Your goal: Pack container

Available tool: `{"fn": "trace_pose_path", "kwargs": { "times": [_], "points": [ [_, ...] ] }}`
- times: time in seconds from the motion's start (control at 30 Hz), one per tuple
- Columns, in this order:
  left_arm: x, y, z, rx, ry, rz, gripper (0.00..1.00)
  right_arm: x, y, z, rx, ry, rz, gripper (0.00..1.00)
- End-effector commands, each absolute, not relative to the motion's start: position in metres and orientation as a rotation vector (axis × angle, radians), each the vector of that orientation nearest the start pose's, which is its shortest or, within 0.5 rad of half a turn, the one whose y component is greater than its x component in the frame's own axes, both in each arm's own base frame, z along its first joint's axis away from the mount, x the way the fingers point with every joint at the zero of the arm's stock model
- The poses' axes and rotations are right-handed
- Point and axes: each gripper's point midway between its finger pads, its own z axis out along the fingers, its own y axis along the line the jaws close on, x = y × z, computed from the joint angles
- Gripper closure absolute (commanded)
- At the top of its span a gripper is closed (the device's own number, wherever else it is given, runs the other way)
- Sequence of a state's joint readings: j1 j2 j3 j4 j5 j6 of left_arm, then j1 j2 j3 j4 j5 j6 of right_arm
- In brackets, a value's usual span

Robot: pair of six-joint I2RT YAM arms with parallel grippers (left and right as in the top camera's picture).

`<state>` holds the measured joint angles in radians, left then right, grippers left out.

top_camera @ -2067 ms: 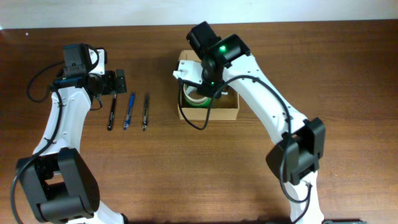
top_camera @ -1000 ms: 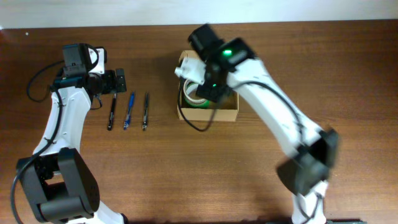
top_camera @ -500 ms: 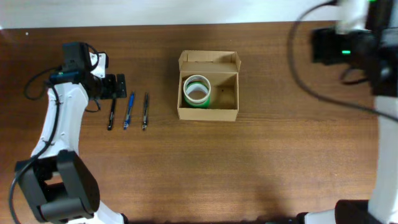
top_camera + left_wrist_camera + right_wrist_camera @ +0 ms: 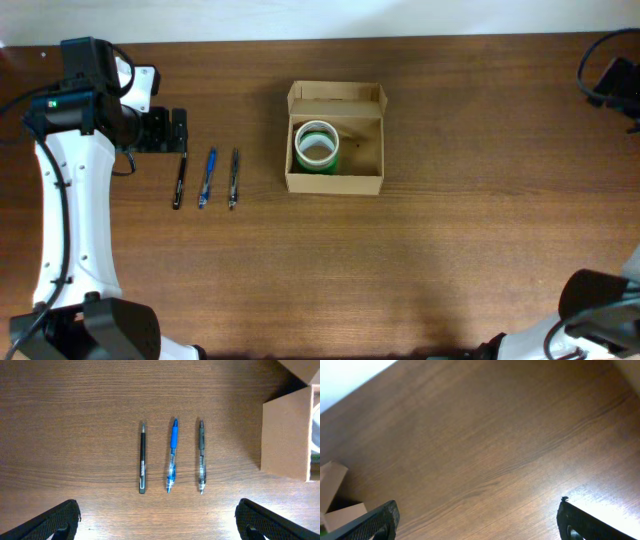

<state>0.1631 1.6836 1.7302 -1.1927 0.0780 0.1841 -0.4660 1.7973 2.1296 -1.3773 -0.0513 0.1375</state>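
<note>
The robot will lower its left gripper onto the body of the black pen, with one finger on either side, because there is a gap between it and the blue pen [image 4: 208, 178].
The container [image 4: 335, 178], a tan cardboard box, stands open at mid table with its flap lid [image 4: 337, 96] folded back. A green tape roll [image 4: 317, 147] lies in its left half. Left of it lie three pens in a row: black [image 4: 179, 183], blue [image 4: 207, 178], and grey [image 4: 233, 178]. My left gripper [image 4: 175, 131] hovers open just behind the black pen. The left wrist view shows the black pen [image 4: 142, 457], blue pen [image 4: 171, 456] and grey pen [image 4: 201, 457] ahead of the left gripper [image 4: 160, 530], with the container [image 4: 285, 435] at right. My right gripper [image 4: 477, 527] is open over bare wood.
The right arm [image 4: 608, 80] sits at the far right edge of the wooden table [image 4: 450, 250]. A corner of the container [image 4: 332, 505] shows at the left edge of the right wrist view. A pale wall borders the table's back edge.
The right gripper opened, left the tape roll in the container and swung away to the far right. The left arm shifted a little left, still open by the pens.
</note>
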Motion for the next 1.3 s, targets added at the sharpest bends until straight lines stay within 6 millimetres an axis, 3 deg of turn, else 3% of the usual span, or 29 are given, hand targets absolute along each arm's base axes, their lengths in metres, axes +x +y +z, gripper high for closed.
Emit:
{"fn": "trace_pose_path", "kwargs": {
  "times": [0.0, 0.1, 0.17, 0.33, 0.5, 0.73, 1.2, 1.27],
  "points": [
    [0.393, 0.057, 0.206, 0.123, 2.762, 0.058, 0.00, 0.378, -0.180, 0.287, 0.790, 2.509, -0.020, 0.01],
    [0.398, 0.067, 0.186, 0.112, 2.816, 0.114, 0.02, 0.379, -0.180, 0.285, 0.791, 2.516, -0.018, 0.01],
    [0.408, 0.070, 0.159, 0.112, 2.867, 0.118, 0.07, 0.379, -0.180, 0.284, 0.792, 2.517, -0.018, 0.01],
    [0.411, 0.071, 0.107, 0.118, 2.993, 0.084, 0.19, 0.379, -0.180, 0.284, 0.792, 2.517, -0.018, 0.01],
    [0.407, 0.071, 0.062, 0.125, 3.110, 0.052, 0.20, 0.379, -0.180, 0.284, 0.792, 2.517, -0.018, 0.01],
    [0.402, 0.071, 0.027, 0.119, 3.193, 0.033, 0.30, 0.379, -0.180, 0.284, 0.792, 2.517, -0.018, 0.01],
    [0.391, 0.073, -0.012, -0.013, 3.297, 0.048, 0.31, 0.379, -0.180, 0.284, 0.792, 2.517, -0.018, 0.01],
    [0.391, 0.074, -0.015, -0.013, 3.302, 0.047, 0.37, 0.379, -0.180, 0.284, 0.792, 2.517, -0.018, 0.01]
  ]
}}
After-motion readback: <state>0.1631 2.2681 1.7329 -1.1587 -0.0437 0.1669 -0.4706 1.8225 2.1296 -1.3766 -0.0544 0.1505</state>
